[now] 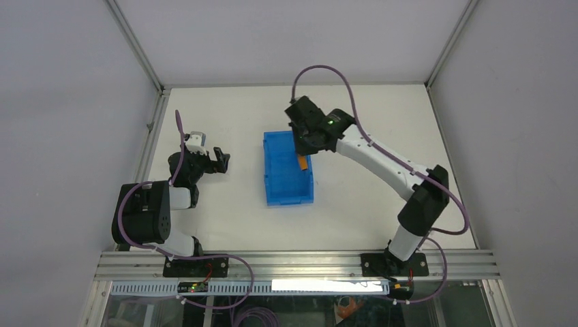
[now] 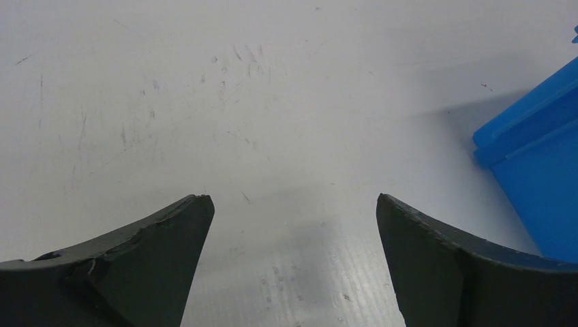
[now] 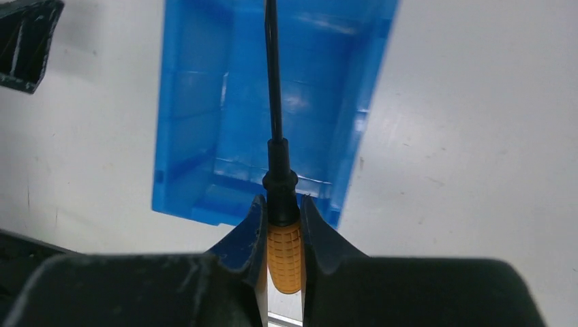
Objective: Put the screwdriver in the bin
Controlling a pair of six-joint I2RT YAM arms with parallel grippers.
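I should next move my right gripper back, to the left in the top view and down to the bottom of the bin, and then release the screwdriver, because its handle hangs near the bin's rim.
The screwdriver [image 3: 284, 255] has a ribbed orange handle and a thin black shaft that points out over the bin. My right gripper [image 3: 281, 208] is shut on that handle, both fingers pressed against its sides. In the top view the right gripper [image 1: 302, 148] hangs over the far right part of the blue bin [image 1: 278, 178], with the screwdriver [image 1: 302, 162] showing below it. The bin [image 3: 198, 122] lies under the shaft in the right wrist view. My left gripper [image 1: 219, 161] stands open left of the bin, with only bare table between its fingers [image 2: 163, 252].
A corner of the bin [image 2: 538, 170] shows at the right edge of the left wrist view. Grey walls and metal frame rails enclose the white table [image 1: 368, 204]. The left arm's base [image 1: 146, 218] sits at the near left.
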